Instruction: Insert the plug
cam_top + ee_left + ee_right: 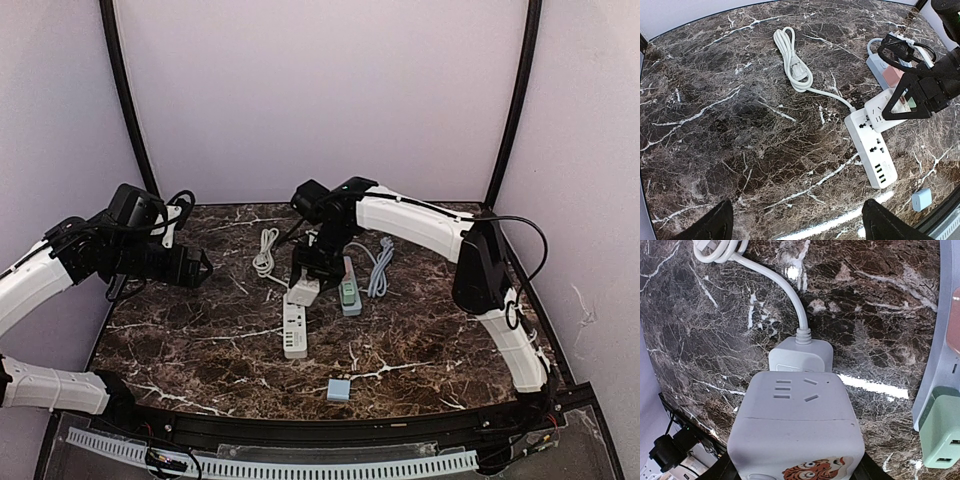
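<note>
The power strip's cable end is below my right gripper. My right gripper will next press the white cube plug [795, 425] down onto that cable end and let go of the plug.
My right gripper [305, 272] is shut on a white cube plug [795, 425] with a tiger sticker and holds it over the cable end of the white power strip [295, 328]. In the right wrist view the cube covers most of the strip [800, 357], and I cannot tell if its pins are in a socket. The left wrist view shows the cube [885, 107] tilted on the strip [871, 147]. My left gripper [797, 225] is open and empty, high over the table's left side [195, 268].
The strip's coiled white cord [265, 252] lies behind it. A second strip [349, 285] with green and pink adapters lies just right of the cube, with a grey cable [380, 265] beside it. A small blue adapter [340, 390] sits near the front edge.
</note>
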